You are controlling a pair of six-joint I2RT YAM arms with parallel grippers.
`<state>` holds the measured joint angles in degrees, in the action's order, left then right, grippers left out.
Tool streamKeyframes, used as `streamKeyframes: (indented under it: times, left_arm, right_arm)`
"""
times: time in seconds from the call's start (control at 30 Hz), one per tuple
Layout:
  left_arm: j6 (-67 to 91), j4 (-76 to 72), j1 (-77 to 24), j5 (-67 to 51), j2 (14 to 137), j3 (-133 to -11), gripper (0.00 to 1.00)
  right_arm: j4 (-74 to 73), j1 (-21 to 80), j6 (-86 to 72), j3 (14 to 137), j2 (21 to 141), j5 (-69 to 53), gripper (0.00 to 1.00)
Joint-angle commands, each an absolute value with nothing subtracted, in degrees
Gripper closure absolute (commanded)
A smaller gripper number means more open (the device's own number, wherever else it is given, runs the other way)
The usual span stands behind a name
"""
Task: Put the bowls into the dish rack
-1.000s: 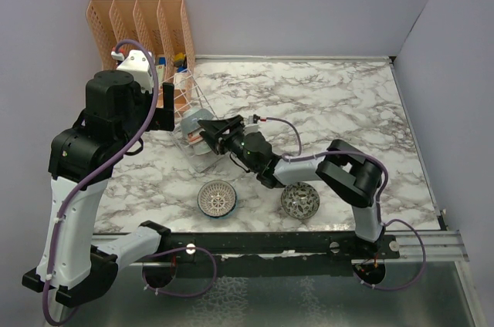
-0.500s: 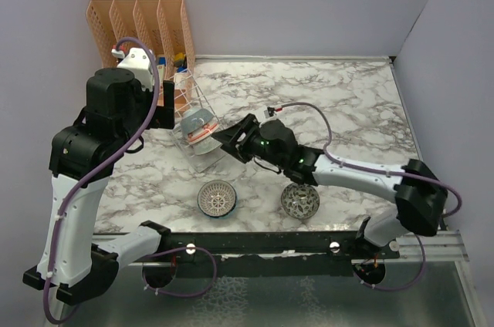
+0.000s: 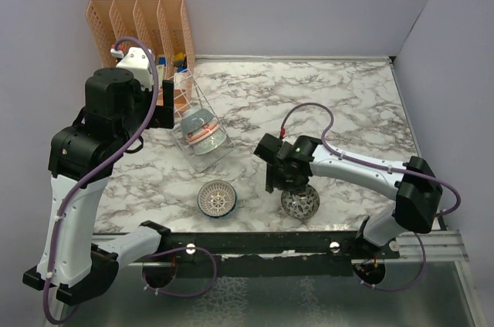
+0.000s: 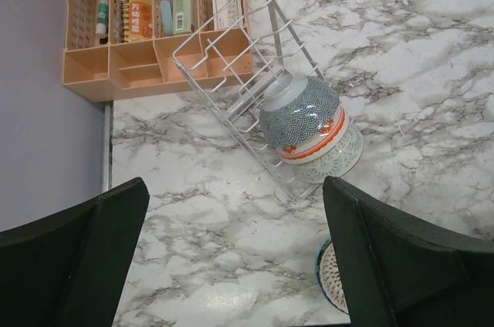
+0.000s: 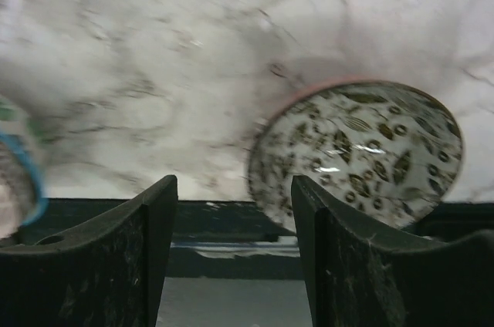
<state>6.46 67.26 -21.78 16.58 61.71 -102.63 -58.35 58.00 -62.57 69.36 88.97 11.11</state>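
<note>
The right gripper lowers next so its open fingers straddle the leaf bowl's edge [image 3: 283, 203] [image 5: 252, 176] facing the lattice bowl, since that edge lies below, between the fingers.
The wire dish rack [image 3: 194, 115] lies tilted at the back left and also shows in the left wrist view [image 4: 231, 72]. Three nested bowls sit in it: the blue-grey patterned bowl, the white red-banded bowl [image 4: 305, 115] and the pale green bowl [image 4: 342, 159]. The white lattice bowl [image 3: 217, 197] and the green leaf-patterned bowl [image 3: 300, 201] stand on the table near the front. My right gripper [image 3: 279, 182] is open and empty, just left of and above the leaf bowl [image 5: 359, 153]. My left gripper [image 3: 166, 107] is open and empty, held high beside the rack.
An orange slotted organizer [image 3: 143, 26] with small packets stands in the back left corner, touching the rack. Grey walls close the left, back and right sides. The marble table [image 3: 340, 103] stretches to the right. A black rail [image 3: 262, 242] runs along the near edge.
My right gripper has let go of the bowl at the rack and drawn back toward the front, swinging down over the leaf bowl. The left arm has not moved.
</note>
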Motion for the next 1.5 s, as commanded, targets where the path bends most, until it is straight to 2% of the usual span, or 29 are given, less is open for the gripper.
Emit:
streamKeyframes:
  times: [0.0,0.1,0.27,0.57,0.7,0.77,0.8,1.03,1.2,1.47]
  left_arm:
    - [6.1,66.4,-22.0,18.0,60.7,-102.4,0.01]
    - [6.1,66.7,-22.0,18.3,60.7,-102.6,0.01]
    - [5.9,67.1,-22.0,19.1,60.7,-102.9,0.01]
    - [5.8,67.2,-22.0,19.7,60.3,-102.6,0.01]
    - [5.6,67.1,-22.0,19.8,60.3,-102.6,0.01]
    - [5.5,67.1,-22.0,19.8,60.4,-102.9,0.01]
    - [5.5,67.1,-22.0,19.8,60.5,-103.0,0.01]
    - [5.4,67.1,-22.0,19.3,61.0,-105.2,0.01]
    - [5.5,66.9,-22.0,19.0,61.7,-108.0,0.01]
    - [5.6,67.3,-22.1,19.5,62.1,-111.7,0.01]
  right_arm:
    - [-66.1,58.0,-59.7,65.0,86.3,12.1,0.40]
    - [-62.4,58.0,-59.5,62.9,87.1,10.8,0.42]
    - [-56.3,58.2,-57.2,61.6,89.8,8.4,0.52]
    - [-55.0,59.3,-55.8,61.5,93.4,8.8,0.55]
    - [-57.7,59.5,-56.5,62.1,94.1,10.9,0.72]
    - [-58.9,59.6,-56.5,63.1,94.1,11.6,0.96]
    - [-59.5,59.7,-56.4,63.9,93.9,11.9,0.99]
    - [-59.0,59.7,-57.8,75.7,88.8,14.4,0.99]
    - [-39.0,59.3,-56.0,83.1,85.1,13.7,0.99]
    - [19.3,57.4,-55.4,77.5,88.3,9.3,0.99]
